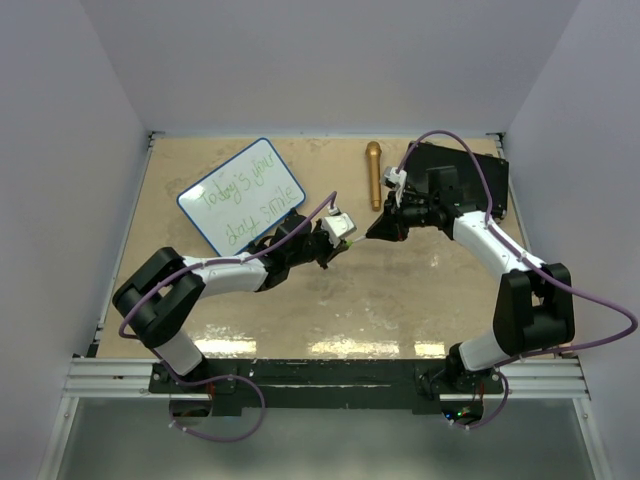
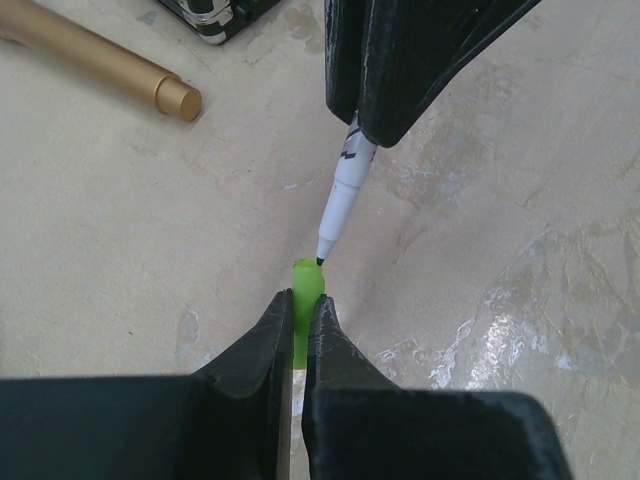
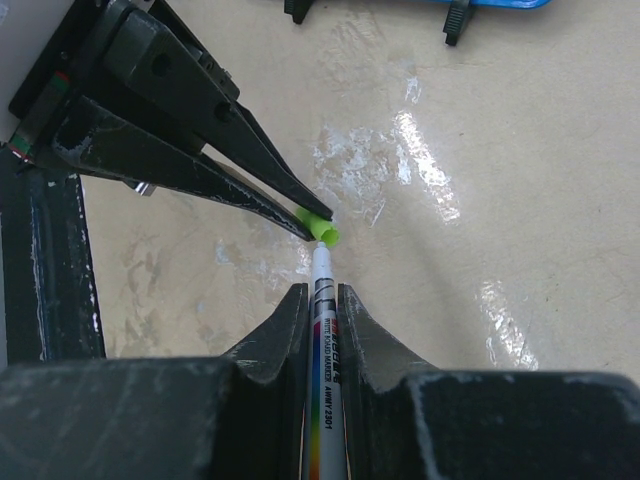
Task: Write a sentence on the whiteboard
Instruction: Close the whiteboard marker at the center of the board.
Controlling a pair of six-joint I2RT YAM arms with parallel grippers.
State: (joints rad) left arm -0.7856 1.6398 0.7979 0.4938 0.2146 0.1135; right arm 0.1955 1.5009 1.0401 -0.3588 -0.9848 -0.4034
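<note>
The whiteboard has writing on it, so my right gripper should next push the marker's bare tip into the green cap (image 2: 307, 290). Then it should bring the marker down onto the tabletop below and let go of it.
The whiteboard (image 1: 241, 194) lies tilted at the back left, with green handwriting on it; its blue rim and black clips show in the right wrist view (image 3: 480, 6). My left gripper (image 1: 343, 236) is shut on a green marker cap (image 2: 307, 290). My right gripper (image 1: 376, 231) is shut on a white whiteboard marker (image 3: 326, 360). The marker's tip touches the cap's open end above the table's middle, as seen in the left wrist view (image 2: 340, 200) and the right wrist view, where the cap (image 3: 320, 230) sits in the left fingers.
A gold pen-like tube (image 1: 373, 173) lies at the back centre, also in the left wrist view (image 2: 100, 65). A black rectangular case (image 1: 468, 175) sits at the back right under the right arm. Walls enclose the table on three sides.
</note>
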